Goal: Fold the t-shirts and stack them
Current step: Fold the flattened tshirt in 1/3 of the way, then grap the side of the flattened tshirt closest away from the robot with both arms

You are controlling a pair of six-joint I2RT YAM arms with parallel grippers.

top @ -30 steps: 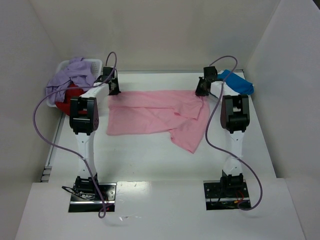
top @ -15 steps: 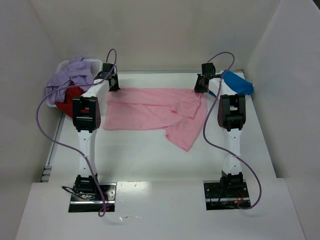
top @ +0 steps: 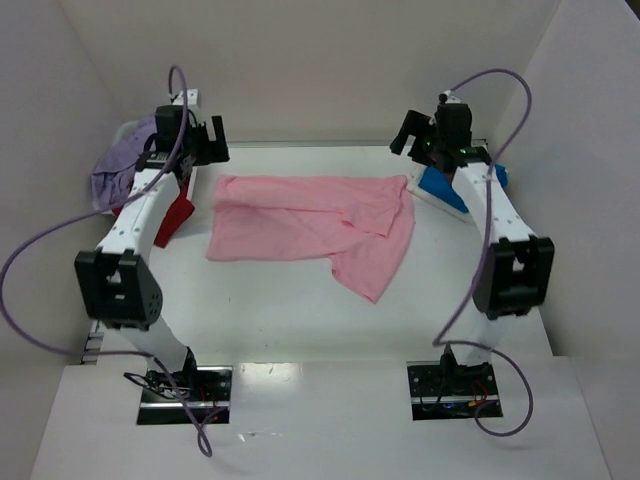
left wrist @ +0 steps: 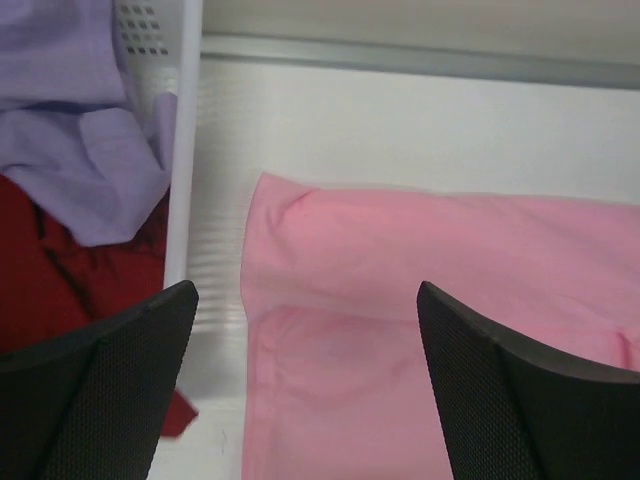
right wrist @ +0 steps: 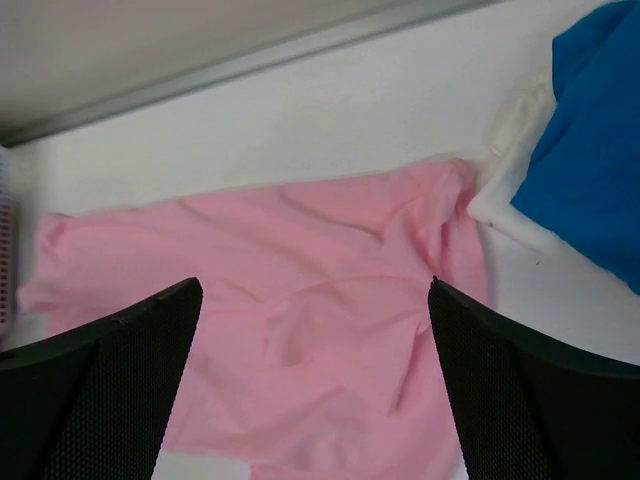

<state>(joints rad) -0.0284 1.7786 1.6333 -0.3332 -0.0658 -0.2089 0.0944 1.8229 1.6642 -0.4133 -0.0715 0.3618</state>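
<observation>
I should bring my right gripper back and down onto the pink shirt's trailing part's edge on the blue shirt's side, as that part sticks out at an angle past the pink shirt's near edge.
The light pink t-shirt (top: 310, 222) lies spread on the table, its lower right part folded over and trailing toward the front. It fills only part of the left wrist view (left wrist: 430, 300) and the right wrist view (right wrist: 300, 290). My left gripper (top: 208, 143) (left wrist: 305, 292) hangs open above the shirt's far-left corner, nothing between its fingers. Raised over the far-right corner, my right gripper (top: 407, 133) (right wrist: 315, 287) is open and empty too. The bright blue t-shirt (top: 455, 190) (right wrist: 600, 150) lies at the right. The lavender t-shirt (top: 118, 165) (left wrist: 70, 120) and the red t-shirt (top: 178, 215) (left wrist: 45, 285) sit at the basket.
The white perforated basket (left wrist: 185, 150) (top: 128, 132) stands at the far left, the red shirt spilling over its side onto the table. A white flat piece (right wrist: 505, 195) shows under the blue shirt. Walls close in behind and on both sides.
Both grippers opened and let go of the pink shirt's far corners, then rose and drew back. The shirt now lies on the table, pulled slightly farther back.
</observation>
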